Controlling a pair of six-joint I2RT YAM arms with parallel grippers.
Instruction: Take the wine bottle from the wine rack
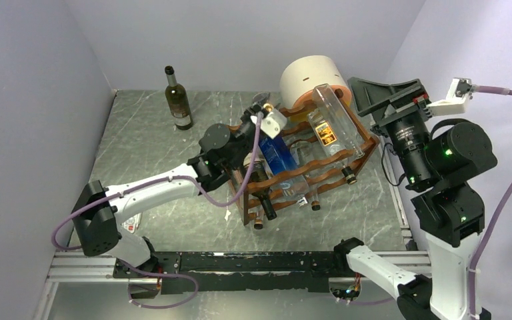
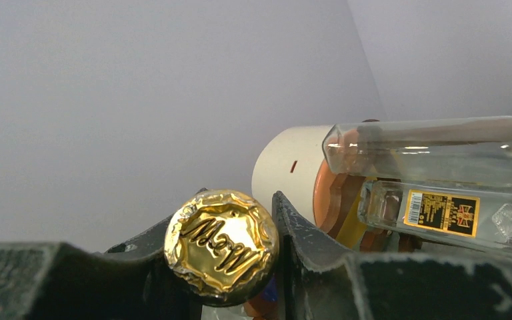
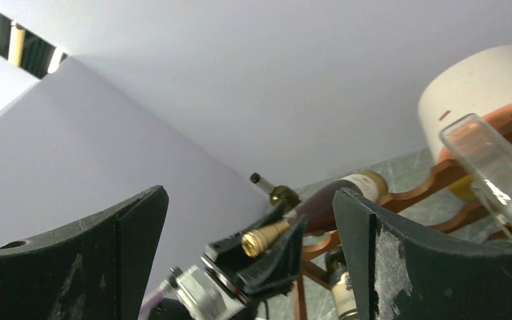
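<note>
My left gripper swings left in the top view next, lowers the held bottle and releases it on clear table [image 1: 161, 127] beside the upright bottle, which lies below.
The wine rack [image 1: 327, 167] stands mid-table, a reddish-brown frame of wavy rails holding several bottles. My left gripper [image 1: 259, 112] is at the rack's upper left end, shut on the gold-foil neck of a dark wine bottle [image 3: 337, 199] that is held up off the rack. The foil cap [image 2: 221, 245] sits pinched between the left fingers [image 2: 307, 233]. In the right wrist view the left gripper [image 3: 267, 240] shows holding that neck. My right gripper [image 1: 368, 103] hangs open in the air by the rack's right end, with nothing between its fingers [image 3: 387, 253].
A white-and-orange cylinder [image 1: 313, 80] is behind the rack, which holds a clear bottle [image 1: 333, 120] and a blue bottle [image 1: 279, 155]. A dark bottle [image 1: 179, 100] stands upright at the back left of the table. Walls close in on the left, back and right.
</note>
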